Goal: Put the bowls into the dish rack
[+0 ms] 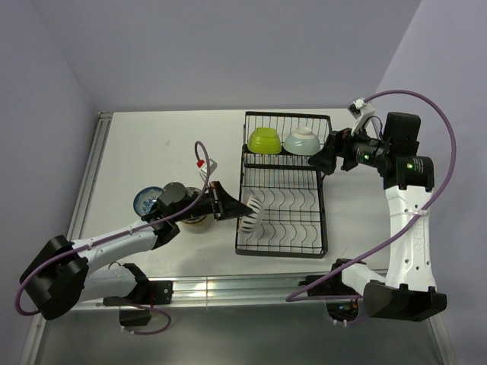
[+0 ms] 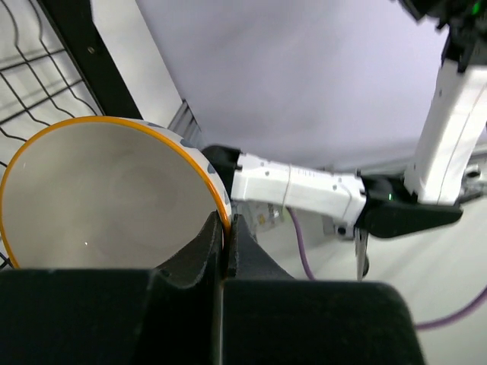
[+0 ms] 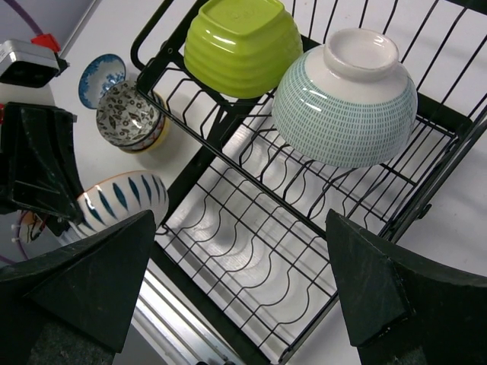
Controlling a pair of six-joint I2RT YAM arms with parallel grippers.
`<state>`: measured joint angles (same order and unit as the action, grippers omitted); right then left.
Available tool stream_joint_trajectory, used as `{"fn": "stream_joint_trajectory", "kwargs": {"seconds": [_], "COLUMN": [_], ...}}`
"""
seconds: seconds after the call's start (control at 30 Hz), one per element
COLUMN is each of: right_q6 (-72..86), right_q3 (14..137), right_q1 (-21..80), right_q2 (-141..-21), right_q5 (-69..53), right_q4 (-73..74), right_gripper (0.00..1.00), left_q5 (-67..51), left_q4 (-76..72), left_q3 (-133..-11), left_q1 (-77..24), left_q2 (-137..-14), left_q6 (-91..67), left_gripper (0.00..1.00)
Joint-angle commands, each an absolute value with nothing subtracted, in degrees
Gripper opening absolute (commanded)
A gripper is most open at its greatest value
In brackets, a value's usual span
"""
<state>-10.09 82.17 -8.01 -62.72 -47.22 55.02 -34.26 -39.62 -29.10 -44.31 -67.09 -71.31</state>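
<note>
The empty wires near the raised basket [image 1: 254, 187] are outward of my left gripper and below it, so my left gripper needs to carry the striped bowl outward, lower it and let it go.
The black dish rack [image 1: 278, 253] stands at table centre. A lime green bowl [image 1: 265, 140] and a pale mint bowl [image 1: 302, 140] rest upside down in its raised far basket. My left gripper [image 1: 232, 205] is shut on the rim of a white bowl with dark stripes [image 1: 253, 213], held on its side over the rack's left edge. In the left wrist view the pads [image 2: 227, 228] pinch that bowl's orange rim [image 2: 106, 198]. My right gripper [image 1: 316, 161] hovers open by the basket's right end, with nothing between its fingers [image 3: 240, 217]. Below it are the green bowl [image 3: 243, 46], mint bowl [image 3: 346, 99] and rack [image 3: 183, 182].
Left of the rack, a blue bowl [image 1: 146, 201], a dark patterned bowl [image 1: 173, 196] and a cream bowl [image 1: 196, 219] sit close together behind my left arm. A metal rail [image 1: 228, 287] runs along the near table edge.
</note>
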Motion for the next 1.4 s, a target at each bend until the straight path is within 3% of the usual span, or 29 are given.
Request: {"fn": "stream_joint_trajectory", "kwargs": {"seconds": [0.0,0.27,1.37], "right_q6": [-10.7,-9.6,-13.3], "right_q3": [82.8,81.6,78.4], "right_q1": [-8.5,-8.8,-9.0], "right_q2": [-62.8,-62.8,-61.1], "right_q5": [-47.9,-48.9,-50.4], "right_q4": [55.2,53.8,56.2], "right_gripper": [1.00,1.00,0.98], "left_q5": [-26.6,-20.3,-18.4], "left_q4": [-47.6,-44.5,-57.0], "left_q3": [-29.4,-30.2,-35.5], "left_q1": [-45.4,-47.4,-46.1], "left_q2": [-66.5,-70.7,-85.9], "left_q6": [-76.4,-78.9,-76.3], "left_gripper": [0.00,0.00,0.00]}}
